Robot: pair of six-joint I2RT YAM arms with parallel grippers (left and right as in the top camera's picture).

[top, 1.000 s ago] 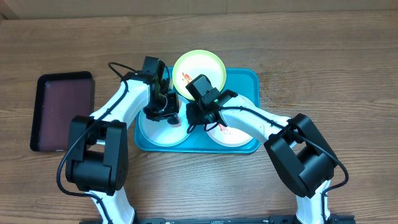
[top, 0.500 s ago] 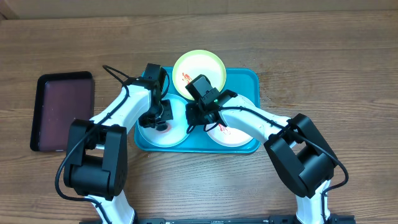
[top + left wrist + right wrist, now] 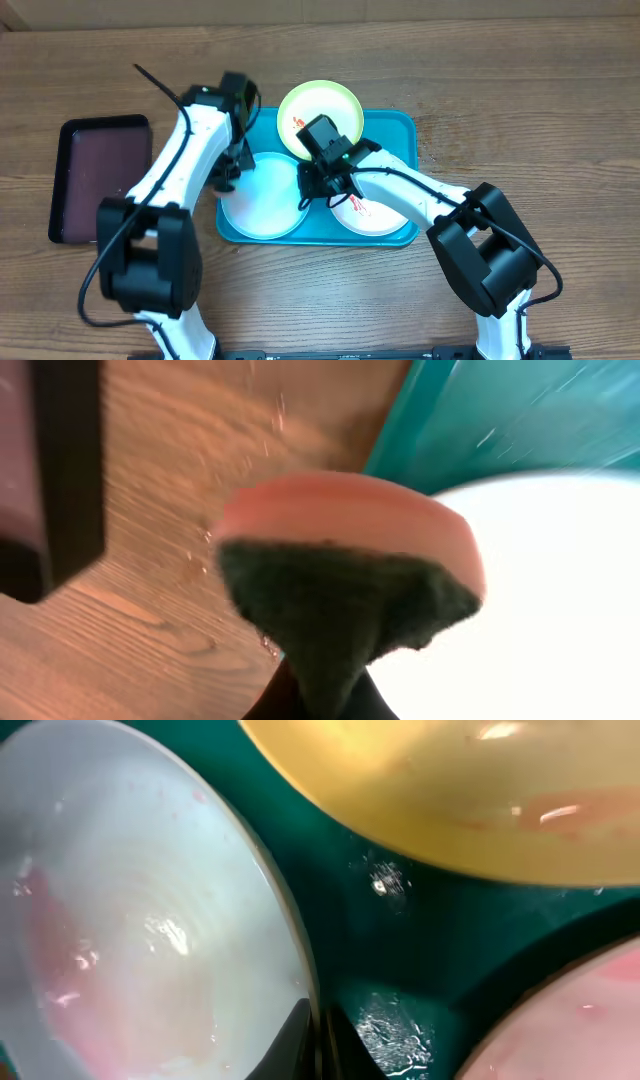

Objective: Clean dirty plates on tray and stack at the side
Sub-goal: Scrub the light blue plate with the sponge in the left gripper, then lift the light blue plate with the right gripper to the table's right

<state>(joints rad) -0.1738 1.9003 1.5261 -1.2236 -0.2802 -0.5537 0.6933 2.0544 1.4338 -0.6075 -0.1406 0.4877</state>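
I need to lift my right gripper past the tray and then lower it to let go of the blue plate (image 3: 258,200), because bare wooden table is to its right in the overhead view.
The turquoise tray (image 3: 402,130) holds three plates. The pale blue plate (image 3: 258,200) lies at its left, the yellow-green plate (image 3: 322,112) at its far edge, and the white plate (image 3: 372,218), with red smears, at its right. My left gripper (image 3: 229,166) is over the tray's left rim, shut on a pink sponge (image 3: 350,550) with a dark green scouring side. My right gripper (image 3: 311,186) is shut on the pale blue plate's right rim (image 3: 290,950). The right wrist view also shows the yellow-green plate (image 3: 460,790) and the white plate (image 3: 590,1020).
A dark maroon tray (image 3: 98,178) lies on the wooden table left of the turquoise tray; its corner shows in the left wrist view (image 3: 60,470). Both arms reach over the turquoise tray's middle and left side.
My left gripper has moved with the sponge off the pale blue plate, leftwards and away to the tray's left rim. The plate's surface is now uncovered. The right gripper has not moved.
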